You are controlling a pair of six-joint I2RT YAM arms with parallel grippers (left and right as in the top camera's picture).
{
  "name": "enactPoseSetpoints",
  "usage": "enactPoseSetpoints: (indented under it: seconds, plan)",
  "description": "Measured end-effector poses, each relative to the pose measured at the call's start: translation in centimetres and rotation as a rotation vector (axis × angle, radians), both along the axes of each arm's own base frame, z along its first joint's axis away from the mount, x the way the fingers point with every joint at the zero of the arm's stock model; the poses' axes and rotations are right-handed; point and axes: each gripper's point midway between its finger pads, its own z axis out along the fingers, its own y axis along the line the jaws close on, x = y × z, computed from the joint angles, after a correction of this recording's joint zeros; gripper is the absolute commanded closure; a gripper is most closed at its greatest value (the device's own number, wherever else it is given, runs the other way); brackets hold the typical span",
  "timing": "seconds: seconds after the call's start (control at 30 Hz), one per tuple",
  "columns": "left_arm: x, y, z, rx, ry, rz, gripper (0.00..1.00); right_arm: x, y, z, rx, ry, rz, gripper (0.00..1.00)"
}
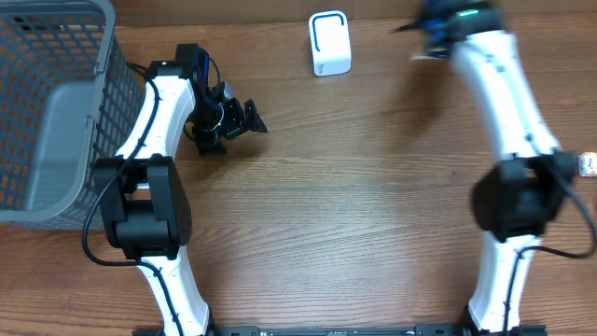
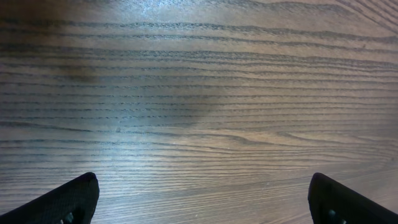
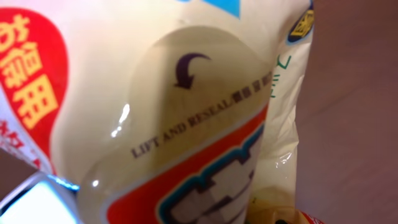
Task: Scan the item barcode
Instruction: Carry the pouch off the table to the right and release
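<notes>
My right gripper swings away from the scanner (image 1: pixel 330 44) toward the bare wood beyond the white and orange object next, then lowers to release the packet there.
The item is a white soft packet (image 3: pixel 186 93) with red and blue print and a clear "lift and reseal" flap. It fills the right wrist view, very close to the camera. My right gripper (image 1: pixel 431 35) is right of the middle of the table's back edge, blurred, and shut on the packet (image 1: pixel 424 51); its fingers are hidden behind the packet in the wrist view. The white barcode scanner (image 1: pixel 330 44) with a blue outline stands to the left of it. My left gripper (image 1: pixel 233 119) (image 2: pixel 202 186) rests open over bare wood, holding nothing.
A grey mesh basket (image 1: pixel 56 112) occupies the left edge of the table. A small white and orange object (image 1: pixel 588 165) lies at the right edge. A bright white and blue shape (image 3: pixel 31 199) shows beneath the packet.
</notes>
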Motion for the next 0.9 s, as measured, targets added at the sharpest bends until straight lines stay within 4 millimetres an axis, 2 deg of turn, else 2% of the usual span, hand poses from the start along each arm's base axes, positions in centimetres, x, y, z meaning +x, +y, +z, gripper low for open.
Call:
enactPoseSetpoints:
  seconds: [0.13, 0.23, 0.37, 0.57, 0.67, 0.7, 0.77, 0.8, 0.87, 0.9]
  plan:
    - [0.0, 0.0, 0.0, 0.000, 0.000, 0.000, 0.00, -4.4, -11.9, -1.0, 0.019, 0.112, -0.280, 0.96]
    - [0.0, 0.0, 0.0, 0.000, 0.000, 0.000, 0.00, -7.4, -17.9, -2.8, 0.033, 0.183, -0.420, 0.96]
    - [0.0, 0.0, 0.0, 0.000, 0.000, 0.000, 0.00, -9.9, -23.3, -5.6, 0.057, 0.212, -0.548, 0.92]
    - [0.0, 0.0, 0.0, 0.000, 0.000, 0.000, 0.00, -11.7, -29.1, -9.5, 0.098, 0.161, -0.663, 0.92]
    - [0.0, 0.0, 0.0, 0.000, 0.000, 0.000, 0.00, -12.3, -31.2, -11.4, 0.132, 0.120, -0.692, 0.88]
    - [0.0, 0.0, 0.0, 0.000, 0.000, 0.000, 0.00, -12.4, -31.8, -11.8, 0.144, 0.107, -0.698, 0.82]
    - [0.0, 0.0, 0.0, 0.000, 0.000, 0.000, 0.00, -12.7, -32.5, -12.6, 0.162, 0.088, -0.706, 0.43]
    - [0.0, 0.0, 0.0, 0.000, 0.000, 0.000, 0.00, -12.7, -32.8, -12.8, 0.170, 0.079, -0.713, 0.31]
    - [0.0, 0.0, 0.0, 0.000, 0.000, 0.000, 0.00, -12.8, -33.1, -12.8, 0.175, 0.070, -0.718, 0.19]
    - [0.0, 0.0, 0.0, 0.000, 0.000, 0.000, 0.00, -12.9, -33.2, -12.8, 0.175, 0.070, -0.718, 0.17]
